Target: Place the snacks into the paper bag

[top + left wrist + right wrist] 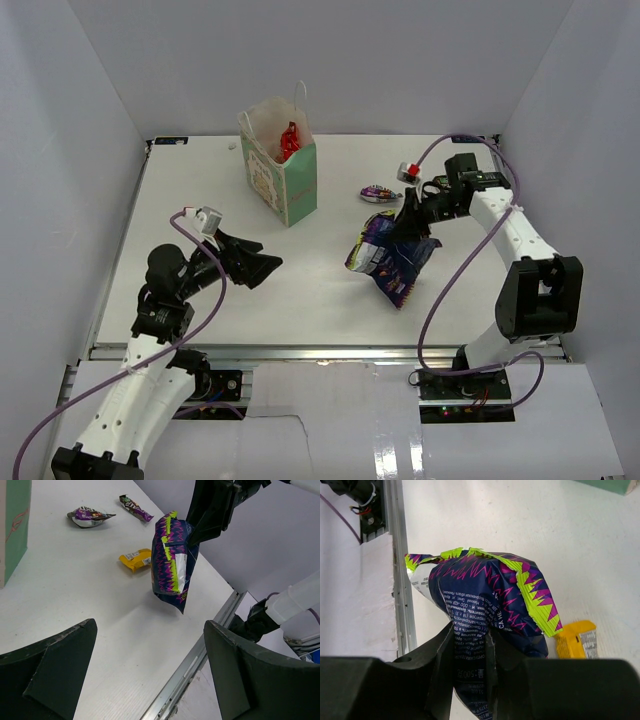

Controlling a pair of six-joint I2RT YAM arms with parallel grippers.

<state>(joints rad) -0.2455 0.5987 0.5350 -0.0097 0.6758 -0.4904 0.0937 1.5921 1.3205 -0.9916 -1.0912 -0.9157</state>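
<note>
Next I will lift my right gripper over the paper bag's opening (272, 127) to release, since that lies outward of the gripper and to its left in the top view.
The blue-purple bag (385, 258) hangs above the middle-right of the table, my right gripper (410, 225) shut on its upper edge; the right wrist view shows its fingers (470, 630) pinching the printed foil (485, 590). The paper bag (284, 172) stands upright at the back centre with a red packet (290, 142) showing inside. A purple wrapped candy (378, 192) lies right of it. In the left wrist view a yellow pack (135, 559), the candy (87, 516) and a dark purple bar (136, 507) lie on the table. My left gripper (255, 262) is open and holds nothing.
A metal rail (300, 352) runs along the table's near edge. White walls enclose the left, back and right sides. The paper bag's mint-green side (12, 525) shows at the far left of the left wrist view.
</note>
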